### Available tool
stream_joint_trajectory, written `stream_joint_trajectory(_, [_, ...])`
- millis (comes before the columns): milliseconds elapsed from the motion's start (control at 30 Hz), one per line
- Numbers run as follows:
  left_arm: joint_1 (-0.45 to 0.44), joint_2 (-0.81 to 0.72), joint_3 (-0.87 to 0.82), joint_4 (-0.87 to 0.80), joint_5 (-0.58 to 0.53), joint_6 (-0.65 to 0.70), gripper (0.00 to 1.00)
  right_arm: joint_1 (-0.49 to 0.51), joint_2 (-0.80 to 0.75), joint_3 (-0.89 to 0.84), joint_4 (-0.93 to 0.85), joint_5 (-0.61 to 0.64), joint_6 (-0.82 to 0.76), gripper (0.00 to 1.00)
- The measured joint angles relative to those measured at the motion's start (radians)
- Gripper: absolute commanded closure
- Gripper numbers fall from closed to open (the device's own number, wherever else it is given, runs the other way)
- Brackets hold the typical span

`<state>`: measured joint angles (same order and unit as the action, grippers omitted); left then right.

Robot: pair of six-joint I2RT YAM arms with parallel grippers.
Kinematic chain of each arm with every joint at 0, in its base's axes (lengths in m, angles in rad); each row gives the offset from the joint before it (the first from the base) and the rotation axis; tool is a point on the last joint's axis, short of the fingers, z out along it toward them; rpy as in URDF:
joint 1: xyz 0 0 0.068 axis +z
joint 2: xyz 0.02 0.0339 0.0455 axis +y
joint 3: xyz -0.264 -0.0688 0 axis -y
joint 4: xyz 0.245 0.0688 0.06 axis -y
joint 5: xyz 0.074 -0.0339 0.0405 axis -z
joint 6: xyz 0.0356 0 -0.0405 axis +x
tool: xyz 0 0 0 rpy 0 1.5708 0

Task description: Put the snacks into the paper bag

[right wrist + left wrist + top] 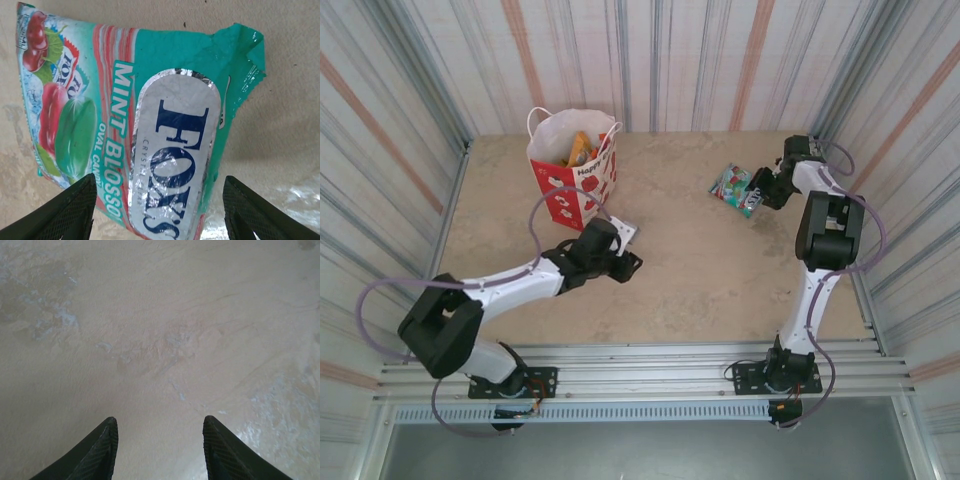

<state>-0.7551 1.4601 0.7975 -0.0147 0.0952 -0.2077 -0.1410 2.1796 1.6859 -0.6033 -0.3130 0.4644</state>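
Next I need to keep my right gripper where it is and close it across the FOX'S label, because its open fingers already straddle the teal snack packet's near end.
The teal snack packet (165, 115), printed with "FOX'S" and "MINT BLOSSOM", lies flat on the table at the back right (732, 186). My right gripper (159, 177) is open right over its near end, one finger on each side and the right one clear of its edge. In the top view that gripper (756, 196) sits just right of the packet. The red paper bag (575, 180) stands upright at the back left with orange snacks (582, 148) inside. My left gripper (159, 418) is open over bare table, and in the top view it (628, 262) hangs in front of the bag.
Striped walls (410, 150) close in the table on three sides. A metal rail (640, 360) runs along the near edge by the arm bases. The bag's white cord handles (535, 118) stick up above its rim.
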Motion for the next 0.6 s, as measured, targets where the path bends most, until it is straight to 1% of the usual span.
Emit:
stream_joint_trajectory(133, [-0.008,0.062,0.037,0.043,-0.016,0.0,0.5,0.0,0.036,0.017,0.004,-0.02,0.015,0.57])
stream_joint_trajectory(367, [-0.013,0.106,0.059,0.132,-0.02,0.001,0.5,-0.002,0.04,0.024,0.021,-0.036,0.024,0.88])
stream_joint_trajectory(467, [-0.013,0.119,0.059,0.18,-0.024,0.007,0.5,-0.005,0.039,0.024,0.036,-0.049,0.019,0.96])
stream_joint_trajectory(600, [-0.013,0.141,0.063,0.249,-0.031,0.029,0.49,-0.004,0.012,-0.01,0.056,-0.05,-0.002,1.0])
